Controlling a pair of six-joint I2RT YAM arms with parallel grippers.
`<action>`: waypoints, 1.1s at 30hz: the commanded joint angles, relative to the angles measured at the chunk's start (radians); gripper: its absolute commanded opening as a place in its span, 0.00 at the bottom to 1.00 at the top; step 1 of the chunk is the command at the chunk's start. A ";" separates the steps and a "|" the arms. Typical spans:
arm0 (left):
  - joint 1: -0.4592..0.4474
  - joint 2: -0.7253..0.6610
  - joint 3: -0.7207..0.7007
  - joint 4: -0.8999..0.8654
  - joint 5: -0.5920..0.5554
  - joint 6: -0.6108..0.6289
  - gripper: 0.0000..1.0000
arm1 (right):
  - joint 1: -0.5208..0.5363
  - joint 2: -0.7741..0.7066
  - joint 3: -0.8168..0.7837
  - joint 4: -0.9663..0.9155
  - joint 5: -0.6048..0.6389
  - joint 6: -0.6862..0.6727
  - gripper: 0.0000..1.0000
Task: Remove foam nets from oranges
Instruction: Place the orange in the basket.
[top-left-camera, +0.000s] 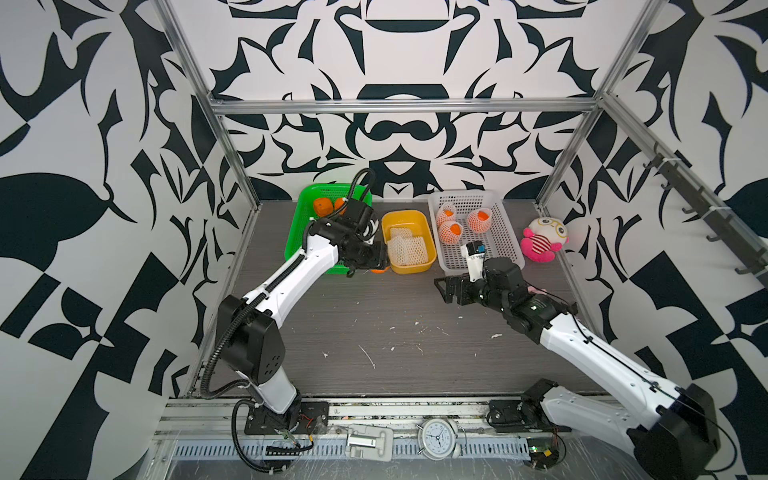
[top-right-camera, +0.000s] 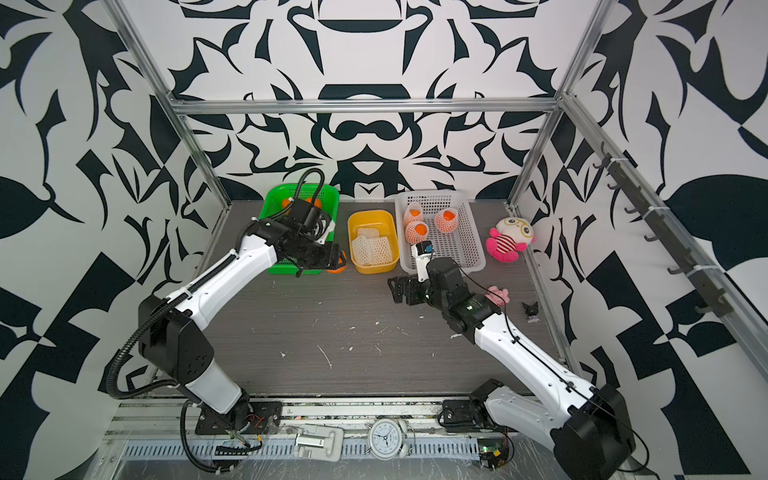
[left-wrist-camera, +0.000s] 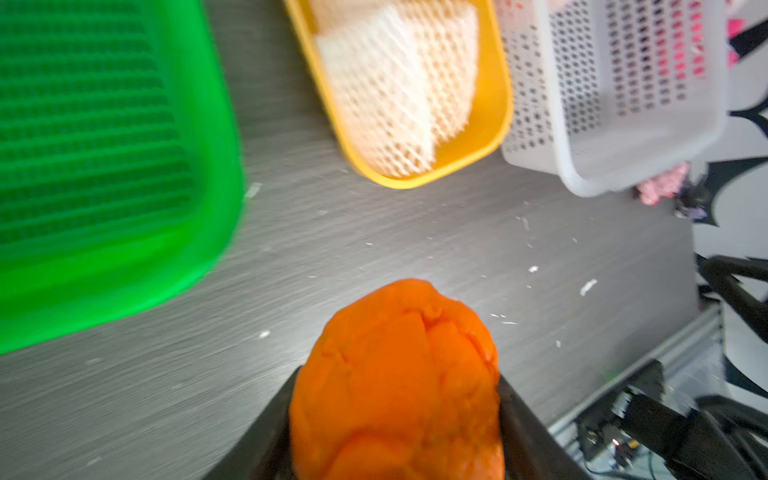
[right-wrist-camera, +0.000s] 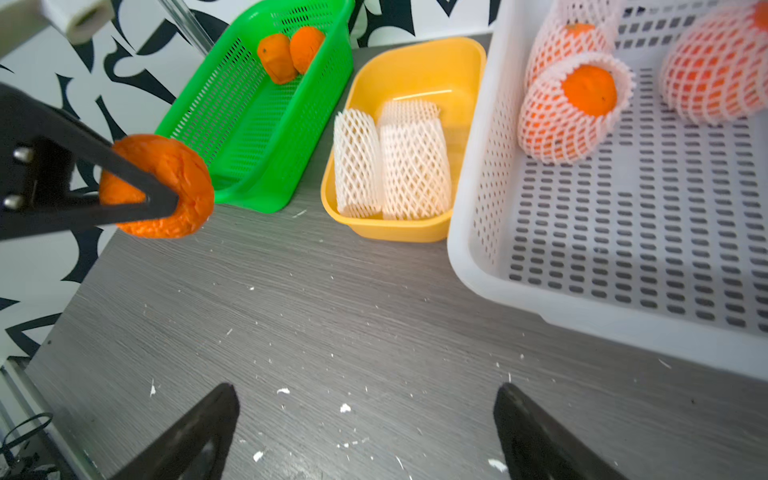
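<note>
I will next move my left gripper outward and down toward the green basket's bottom and let go of the orange, because bare oranges are lying there.
My left gripper (top-left-camera: 376, 265) is shut on a bare orange (left-wrist-camera: 399, 374), which hangs well above the table between the near ends of the green basket (top-left-camera: 297, 235) and the yellow bin (top-left-camera: 405, 215). The right wrist view shows that orange (right-wrist-camera: 166, 183) pinched between black fingers. Two more bare oranges (right-wrist-camera: 286, 52) lie at the far end of the green basket. Flattened foam nets (top-left-camera: 407, 249) are stacked in the yellow bin. Three oranges still wrapped in nets (top-left-camera: 451, 230) sit in the white basket (top-left-camera: 469, 194). My right gripper (right-wrist-camera: 365, 399) is open and empty over the table, near that basket's front corner.
A pink and white plush toy (top-left-camera: 542, 241) sits right of the white basket. A small pink item (top-right-camera: 498, 294) and a dark figurine (top-right-camera: 531, 311) lie by the right arm. White foam crumbs (top-left-camera: 368, 357) dot the grey tabletop. An alarm clock (top-left-camera: 436, 436) stands on the front rail.
</note>
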 joint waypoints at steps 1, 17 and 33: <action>0.078 0.101 0.130 -0.166 -0.208 0.091 0.54 | 0.008 0.063 0.048 0.101 -0.053 -0.028 0.99; 0.277 0.785 0.886 -0.268 -0.550 0.340 0.45 | 0.010 0.293 0.115 0.286 -0.180 0.011 0.99; 0.327 0.928 0.912 -0.091 -0.628 0.388 0.50 | 0.010 0.330 0.123 0.302 -0.200 0.028 0.99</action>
